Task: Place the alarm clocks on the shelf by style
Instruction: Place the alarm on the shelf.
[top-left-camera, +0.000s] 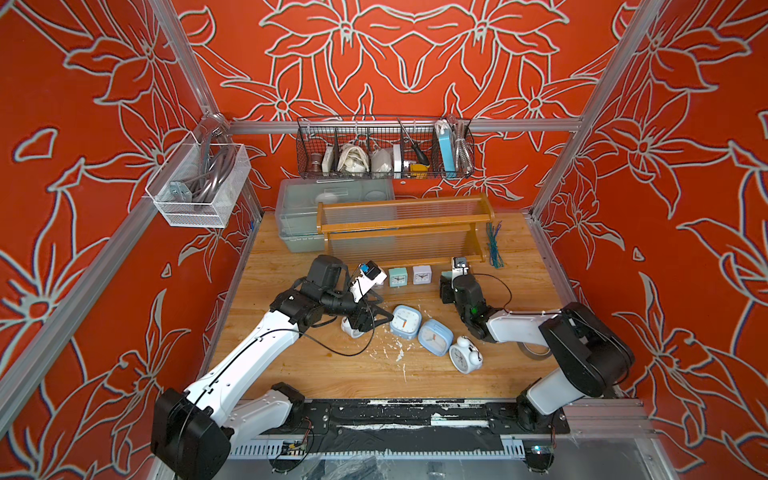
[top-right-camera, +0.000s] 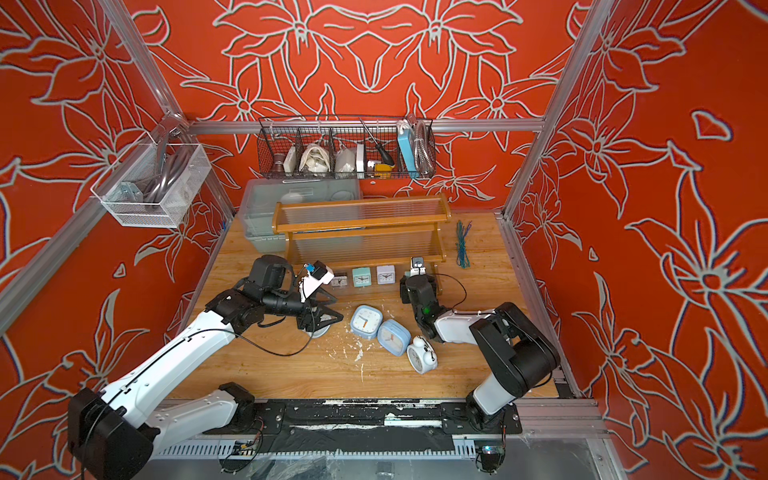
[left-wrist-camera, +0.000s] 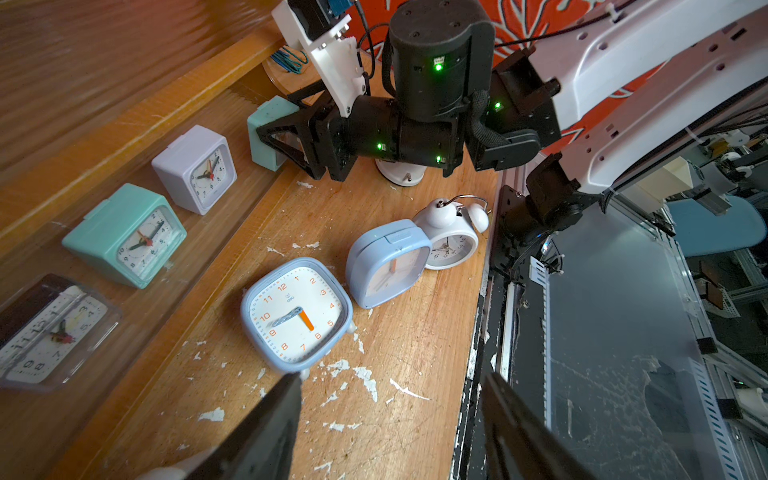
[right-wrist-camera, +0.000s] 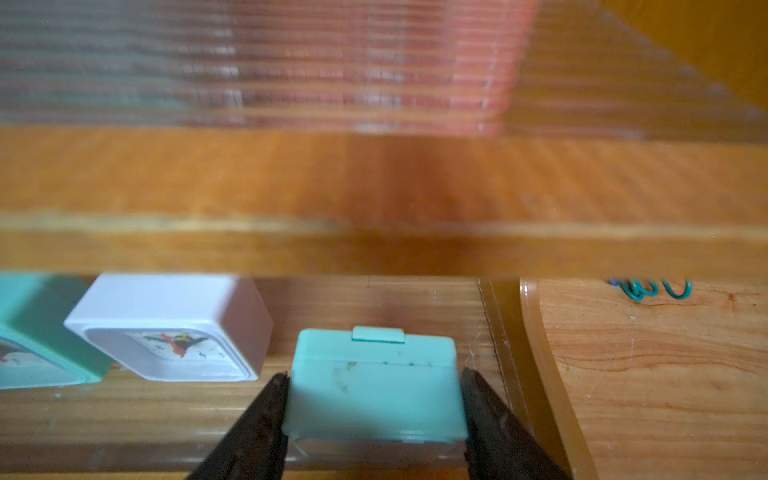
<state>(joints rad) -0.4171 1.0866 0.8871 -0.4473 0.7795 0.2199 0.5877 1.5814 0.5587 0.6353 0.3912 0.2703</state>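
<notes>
I should next ease my right gripper outward to the bare spot on the lowest level beside the white square clock (top-left-camera: 422, 274) and release the second teal clock there, as the clock is still too near the shelf's front edge.
The brown wooden shelf (top-left-camera: 405, 224) stands at the back of the table. On its lowest tier sit a grey-black clock (top-right-camera: 340, 280), a teal clock (top-left-camera: 398, 277) and a white square clock (top-left-camera: 422, 274). My right gripper (right-wrist-camera: 375, 374) is shut on a second teal clock (right-wrist-camera: 374, 395) that rests on that tier's right end. My left gripper (left-wrist-camera: 390, 378) is open with only bare table between its fingers. It hovers by a white twin-bell clock (top-left-camera: 349, 328). Two pale-blue clocks (top-left-camera: 405, 320) (top-left-camera: 434, 336) and another twin-bell clock (top-left-camera: 465, 353) lie mid-table.
A clear plastic bin (top-left-camera: 299, 208) stands behind the shelf's left end. A black wire basket (top-left-camera: 384, 149) and a white mesh basket (top-left-camera: 199, 187) hang on the walls. Green wire ties (top-left-camera: 494, 245) lie right of the shelf. A tape roll (top-left-camera: 536, 353) lies under the right arm.
</notes>
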